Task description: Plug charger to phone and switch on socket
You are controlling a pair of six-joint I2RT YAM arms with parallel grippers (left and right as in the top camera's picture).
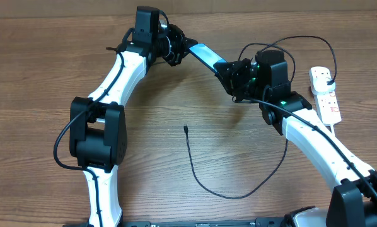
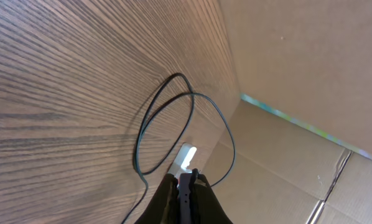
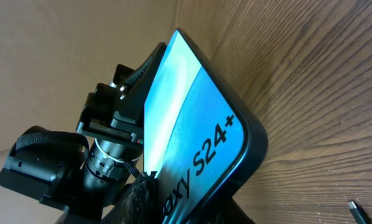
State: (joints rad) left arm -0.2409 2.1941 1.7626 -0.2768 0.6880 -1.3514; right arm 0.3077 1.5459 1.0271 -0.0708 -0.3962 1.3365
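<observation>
The tip of the charger's connector lies back on the tabletop, so my left gripper next needs to turn the phone screen-up, swinging its lettered end back, and then release the phone's far end [image 1: 195, 48].
The phone [image 1: 203, 53], with a light blue screen, is held off the table between both grippers at the back centre. My left gripper [image 1: 178, 50] is shut on its far-left end; the left wrist view shows the phone's thin edge [image 2: 185, 194] between the jaws. My right gripper [image 1: 229, 70] is at its near-right end, and the screen [image 3: 192, 137] takes up the middle of the right wrist view. The charger [image 1: 201, 180] lies loose on the table, its connector tip [image 1: 185, 129] in the middle and also in the right wrist view [image 3: 358, 210]. Its white plug [image 1: 328, 80] sits in the socket [image 1: 327, 101] at far right.
The charger's cable loops across the table's front centre and runs under the right arm towards the power strip. Cardboard walls [image 2: 298, 62] stand behind the table. Black cable loops [image 2: 167, 124] show on the wood in the left wrist view.
</observation>
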